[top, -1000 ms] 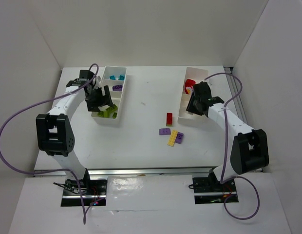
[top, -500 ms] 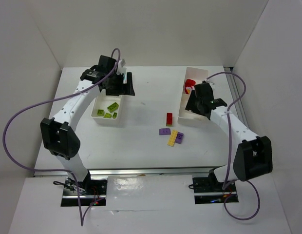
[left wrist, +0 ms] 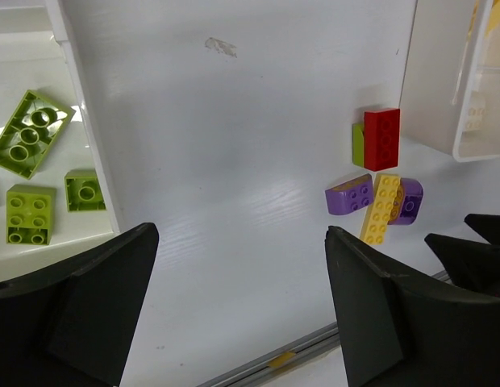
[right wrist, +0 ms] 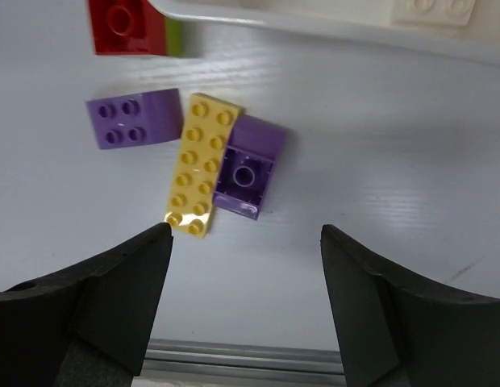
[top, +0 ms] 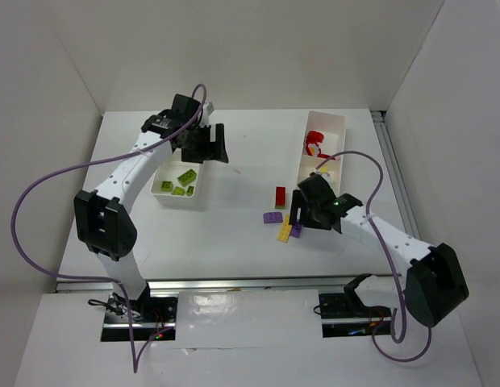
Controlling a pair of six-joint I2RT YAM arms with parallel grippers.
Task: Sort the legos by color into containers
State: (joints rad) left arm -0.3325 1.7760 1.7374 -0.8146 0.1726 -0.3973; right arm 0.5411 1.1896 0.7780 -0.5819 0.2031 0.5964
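The open fingers of my right gripper already line up around the upturned purple piece point(top: 296, 231) point(right wrist: 247, 171) below them in the wrist view, so my right gripper will lower over it next.
Several loose legos lie mid-table: a red brick point(top: 280, 196) point(right wrist: 125, 28) with a lime one point(right wrist: 179, 36) against it, a yellow plate point(top: 286, 228) point(right wrist: 200, 165), and two purple pieces point(right wrist: 133, 118) point(right wrist: 250, 165) flanking the plate. My right gripper point(top: 297, 214) point(right wrist: 246, 230) hovers open just near of this cluster, with nothing between its fingers. The left container point(top: 177, 199) holds lime bricks point(top: 185, 177) point(left wrist: 28, 133). My left gripper point(top: 210, 149) point(left wrist: 240, 234) is open and empty over bare table beside that tray. The right container point(top: 340, 129) holds red pieces point(top: 314, 143).
White walls close in the table on three sides. A metal rail point(right wrist: 250, 355) runs along the near edge. The right tray's wall point(right wrist: 331, 32) stands just behind the cluster. Purple cables loop off both arms.
My right arm swung from over the right tray down to the loose cluster, and its jaws opened. My left arm moved from the tray's near compartment to its back right.
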